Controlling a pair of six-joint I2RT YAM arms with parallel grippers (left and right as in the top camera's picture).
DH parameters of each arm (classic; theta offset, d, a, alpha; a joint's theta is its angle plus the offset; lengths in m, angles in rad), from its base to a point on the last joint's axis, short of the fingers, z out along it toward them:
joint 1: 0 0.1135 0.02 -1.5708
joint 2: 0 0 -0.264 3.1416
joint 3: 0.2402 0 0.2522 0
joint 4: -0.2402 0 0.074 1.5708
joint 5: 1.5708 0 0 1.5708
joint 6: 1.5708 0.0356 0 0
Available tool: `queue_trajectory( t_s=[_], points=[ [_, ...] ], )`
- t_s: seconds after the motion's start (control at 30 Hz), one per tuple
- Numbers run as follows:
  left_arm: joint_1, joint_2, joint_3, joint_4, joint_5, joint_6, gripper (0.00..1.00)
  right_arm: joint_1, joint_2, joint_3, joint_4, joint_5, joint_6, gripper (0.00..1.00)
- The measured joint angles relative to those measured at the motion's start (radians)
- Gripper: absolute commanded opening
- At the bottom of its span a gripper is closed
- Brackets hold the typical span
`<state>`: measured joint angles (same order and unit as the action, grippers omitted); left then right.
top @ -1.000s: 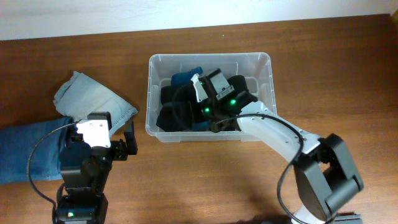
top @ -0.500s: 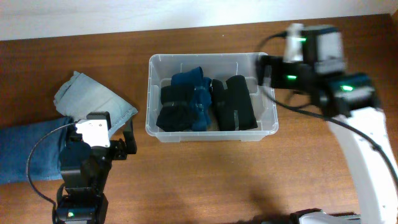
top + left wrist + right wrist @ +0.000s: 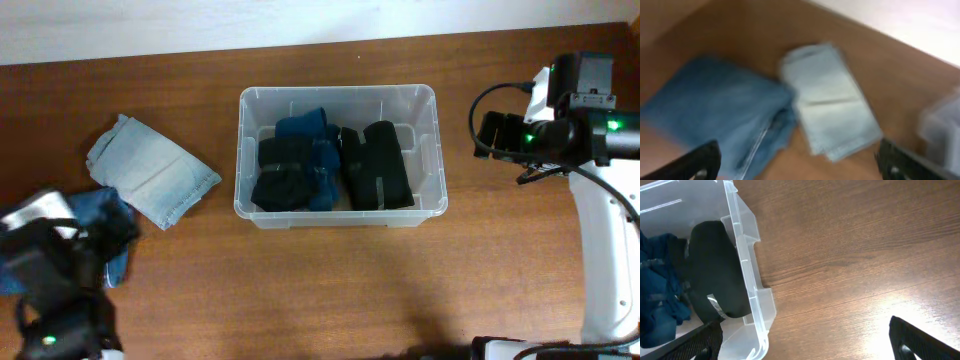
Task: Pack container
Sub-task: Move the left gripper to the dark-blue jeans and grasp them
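Note:
I will move my left gripper down and to the left in the overhead view next, onto the dark blue jeans' near edge (image 3: 10, 282) (image 3: 676, 134), because that edge is clear of the light pair.
The clear plastic container (image 3: 338, 93) stands at the table's middle, holding a black roll (image 3: 378, 165), a blue garment (image 3: 318, 150) and a black bundle (image 3: 278, 185). My right gripper (image 3: 490, 135) hovers open and empty above bare wood just right of the container; its wrist view shows the container's wall (image 3: 747, 255) and the black roll (image 3: 715, 270) to the left of the gripper (image 3: 810, 347). My left gripper (image 3: 800, 165) is open and empty, high over dark blue jeans (image 3: 715, 110) beside folded light blue jeans (image 3: 830, 100). The left arm (image 3: 55, 270) is blurred.
The light blue jeans (image 3: 150, 170) lie left of the container, with the dark blue jeans (image 3: 105, 225) partly under my left arm. A pale wall runs along the table's far edge. The container's corner (image 3: 945, 120) shows at the right of the left wrist view.
My right arm has lifted out of the container and swung to its right side. My left arm has shifted left and toward the front edge, and it now blurs.

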<state>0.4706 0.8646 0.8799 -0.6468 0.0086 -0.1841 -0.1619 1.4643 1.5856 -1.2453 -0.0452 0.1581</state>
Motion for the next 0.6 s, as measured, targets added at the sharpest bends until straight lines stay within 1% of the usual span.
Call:
queue_trajectory(
  t_s=[0.1,0.23,0.43,0.6],
  points=[
    [0.119,0.057,0.009,-0.008,-0.009,-0.084,0.99,0.0,0.006,0.0,0.0,-0.001,-0.005,0.99],
    [0.186,0.151,0.009,0.014,-0.008,-0.152,0.99,0.0,0.007,0.0,-0.005,-0.008,-0.005,0.99],
    [0.272,0.307,0.009,0.008,0.021,-0.195,1.0,0.0,0.008,0.0,-0.008,-0.01,-0.006,0.99],
    [0.369,0.42,0.009,-0.007,0.059,-0.23,0.99,0.0,0.009,0.0,-0.008,-0.012,-0.006,0.99]
  ],
)
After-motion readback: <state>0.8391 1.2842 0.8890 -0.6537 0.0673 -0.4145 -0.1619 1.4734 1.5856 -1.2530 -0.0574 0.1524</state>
